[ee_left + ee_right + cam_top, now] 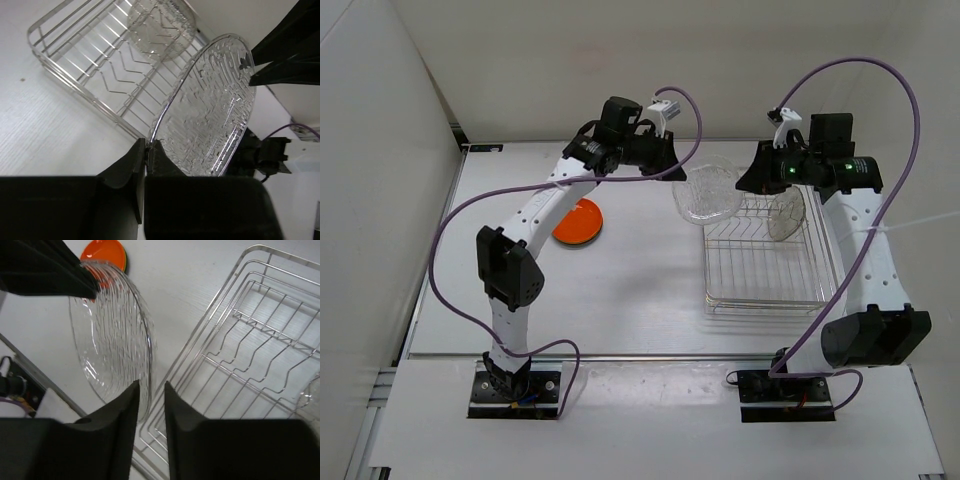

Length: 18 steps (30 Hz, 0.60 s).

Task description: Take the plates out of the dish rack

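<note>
To lower the clear plate onto empty table between the rack and the orange plate (580, 222), my left gripper needs to move away from the rack (765, 265) first.
My left gripper (677, 170) (146, 150) is shut on the rim of a clear glassy plate (710, 194) (210, 110) and holds it roughly flat above the dish rack's (765, 265) far left corner. My right gripper (752, 180) (151, 386) is open. The far rim of that same plate (112, 335) sits in the gap between its fingers. A second clear plate (786, 214) (160, 22) stands upright in the rack and shows at the edge of the right wrist view (311, 390). An orange plate (580, 222) (102, 252) lies on the table, with a green rim (125, 259) under it. The black plate is out of view.
The silver wire rack (85, 65) (250, 355) stands on the white table at the right. A wall runs close behind the table. A cable and connector (272, 152) hang near the held plate.
</note>
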Available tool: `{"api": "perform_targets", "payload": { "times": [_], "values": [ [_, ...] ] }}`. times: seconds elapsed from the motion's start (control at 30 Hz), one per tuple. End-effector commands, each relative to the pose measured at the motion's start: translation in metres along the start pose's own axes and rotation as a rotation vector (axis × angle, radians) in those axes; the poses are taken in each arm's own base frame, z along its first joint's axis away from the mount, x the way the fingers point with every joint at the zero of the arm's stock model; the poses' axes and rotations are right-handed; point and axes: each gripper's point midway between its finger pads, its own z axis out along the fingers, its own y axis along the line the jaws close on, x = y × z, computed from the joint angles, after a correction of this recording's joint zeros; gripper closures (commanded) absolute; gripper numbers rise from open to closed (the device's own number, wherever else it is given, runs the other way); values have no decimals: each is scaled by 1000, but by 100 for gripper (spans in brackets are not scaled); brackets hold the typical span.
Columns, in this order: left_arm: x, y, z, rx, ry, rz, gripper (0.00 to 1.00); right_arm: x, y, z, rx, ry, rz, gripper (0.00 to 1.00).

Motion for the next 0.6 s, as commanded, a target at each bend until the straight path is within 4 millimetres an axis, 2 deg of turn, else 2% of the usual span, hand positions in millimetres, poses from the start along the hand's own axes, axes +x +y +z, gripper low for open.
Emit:
{"api": "perform_targets", "payload": {
  "times": [0.0,0.07,0.1,0.13,0.2,0.3,0.47,0.5,0.57],
  "values": [
    [-16,-2,-24,-92,-47,116,89,-3,11,-12,-23,-40,-38,64],
    [0,7,-22,-101,1,141,89,0,10,-10,-23,-33,-43,38],
    [1,11,-27,-111,6,166,89,0,7,-10,-8,-32,-43,27],
    [11,15,-28,-104,36,220,89,-1,6,-13,8,-39,-48,9],
    [25,36,-37,-96,70,246,89,-1,-2,-13,52,-38,-47,7],
    [35,50,-53,-43,107,301,89,0,-4,-18,87,-46,-63,6],
    [65,90,-43,-94,221,360,89,4,-5,-21,101,-45,-71,6],
    [73,103,-38,-98,241,345,89,4,-7,-21,110,-45,-71,6],
    [85,115,-30,-103,271,333,89,3,-4,-24,111,-54,-77,6]
  ]
}}
